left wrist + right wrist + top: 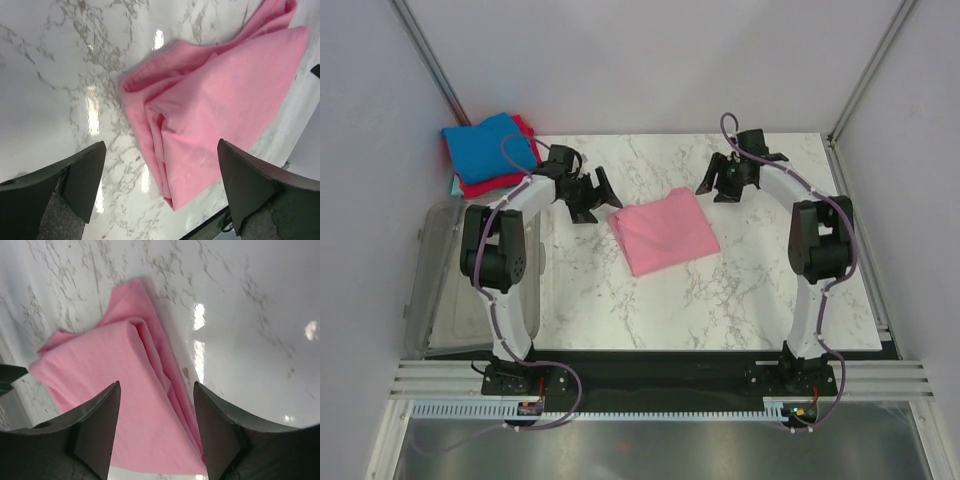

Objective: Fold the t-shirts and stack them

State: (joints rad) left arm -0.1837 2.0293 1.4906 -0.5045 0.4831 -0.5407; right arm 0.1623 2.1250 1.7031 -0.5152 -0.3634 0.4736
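Observation:
The pink shirt's layered edge faces the robot's open left gripper, so the robot will lower that gripper's fingers to the right in the top view onto that edge's far end [616, 229] [141, 114].
A folded pink t-shirt [665, 231] lies on the marble table [720, 300] between the two arms. It also shows in the left wrist view [220, 105] and in the right wrist view [125, 390]. A stack of folded shirts, blue [490, 145] on top of red [480, 185], sits at the far left corner. My left gripper [592, 196] is open and empty, above the table just left of the pink shirt. My right gripper [723, 182] is open and empty, just beyond the shirt's far right corner.
A clear plastic bin [445, 280] stands on the table's left side under the left arm. Grey walls and metal frame posts close in the back and sides. Bare marble lies near and right of the pink shirt.

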